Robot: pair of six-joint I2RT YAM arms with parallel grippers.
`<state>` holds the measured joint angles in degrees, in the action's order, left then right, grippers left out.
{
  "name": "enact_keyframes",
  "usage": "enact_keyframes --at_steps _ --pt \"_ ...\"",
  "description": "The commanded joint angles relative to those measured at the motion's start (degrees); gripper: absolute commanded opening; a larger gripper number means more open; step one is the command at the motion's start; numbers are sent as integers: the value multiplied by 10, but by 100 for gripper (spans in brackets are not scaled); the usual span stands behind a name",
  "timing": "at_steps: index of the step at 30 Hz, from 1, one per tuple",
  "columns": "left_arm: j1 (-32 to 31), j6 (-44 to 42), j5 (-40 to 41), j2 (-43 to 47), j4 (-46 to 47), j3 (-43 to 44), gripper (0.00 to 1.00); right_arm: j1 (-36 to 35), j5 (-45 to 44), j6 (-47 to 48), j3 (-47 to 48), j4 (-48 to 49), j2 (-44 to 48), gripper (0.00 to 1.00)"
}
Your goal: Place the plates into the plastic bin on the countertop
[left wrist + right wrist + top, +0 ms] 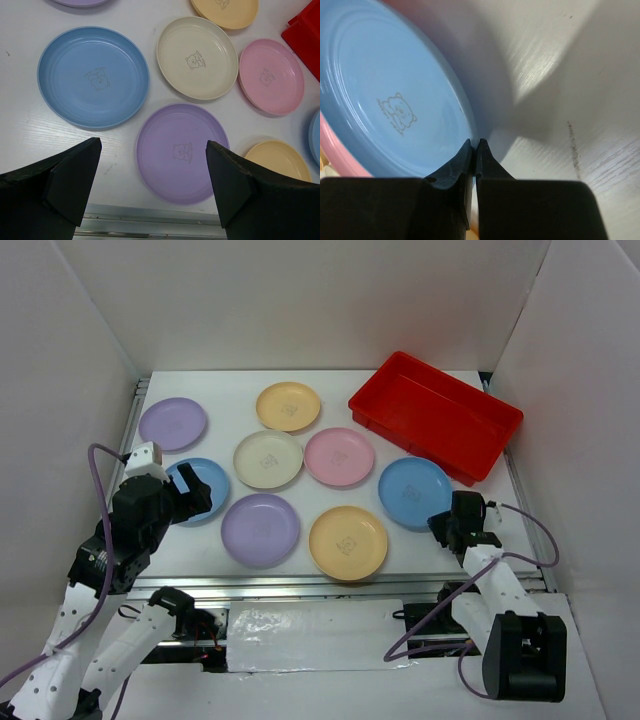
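Observation:
My right gripper lifts the light blue plate next and carries it outward past the red bin's near side, over its empty bottom point(435, 420), which leaves room for it.
Several pastel plates lie on the white countertop point(480, 530): lilac point(172, 423), yellow-orange point(288, 406), cream point(268, 459), pink point(339, 456), light blue point(200, 490), lilac point(260, 529) and yellow-orange point(348, 542). My right gripper point(445, 525) is shut on the near-right rim of another light blue plate point(415, 492), whose rim point(470, 120) runs between the fingertips. My left gripper point(195, 502) is open and empty, and hovers over the left light blue plate point(93, 76) and the near lilac plate point(182, 152). The red plastic bin point(435, 415) stands at the back right with nothing in it.
White walls close in the left, back and right sides. A metal rail point(300, 585) runs along the near edge, just below the near lilac and yellow-orange plates. The bin's corner point(305, 35) shows in the left wrist view.

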<state>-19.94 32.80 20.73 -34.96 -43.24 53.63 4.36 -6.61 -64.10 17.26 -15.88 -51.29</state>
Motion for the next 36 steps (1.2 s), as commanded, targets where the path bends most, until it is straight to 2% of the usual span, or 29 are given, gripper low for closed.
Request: enact_keyframes --at_steps 1,3,7,11,13,14,16,17,20,23,26,33,35,36 --pt "2 -9 8 9 18 3 99 -4 43 17 21 7 27 0" --pt "2 -7 10 8 18 2 99 -6 63 25 48 -9 33 0" --pt "2 -7 12 9 17 2 99 -6 164 51 112 -30 49 0" --pt "1 -6 12 9 18 2 99 -3 187 71 197 -49 43 0" --pt "2 -6 12 4 18 2 99 14 166 86 277 -66 -5 0" --pt "2 -7 11 2 18 2 99 22 163 102 342 -74 -68 0" --pt "2 -6 11 0 17 3 99 51 174 118 412 -106 -145 0" --pt "2 -6 12 -2 18 3 99 60 176 125 448 -118 -225 0" --pt "2 -9 9 -2 18 3 99 87 180 148 602 -162 -355 0" --pt "2 -8 8 -1 18 2 99 109 176 153 695 -188 -452 0" --pt "2 -9 7 -1 20 2 99 123 175 162 758 -218 -530 0" --pt "2 -13 1 -12 20 2 99 128 139 172 834 -225 -623 5" --pt "2 -16 -6 -15 23 1 99 126 127 172 848 -230 -642 12" --pt "1 -18 -7 -19 23 1 99 125 120 171 851 -238 -648 19"
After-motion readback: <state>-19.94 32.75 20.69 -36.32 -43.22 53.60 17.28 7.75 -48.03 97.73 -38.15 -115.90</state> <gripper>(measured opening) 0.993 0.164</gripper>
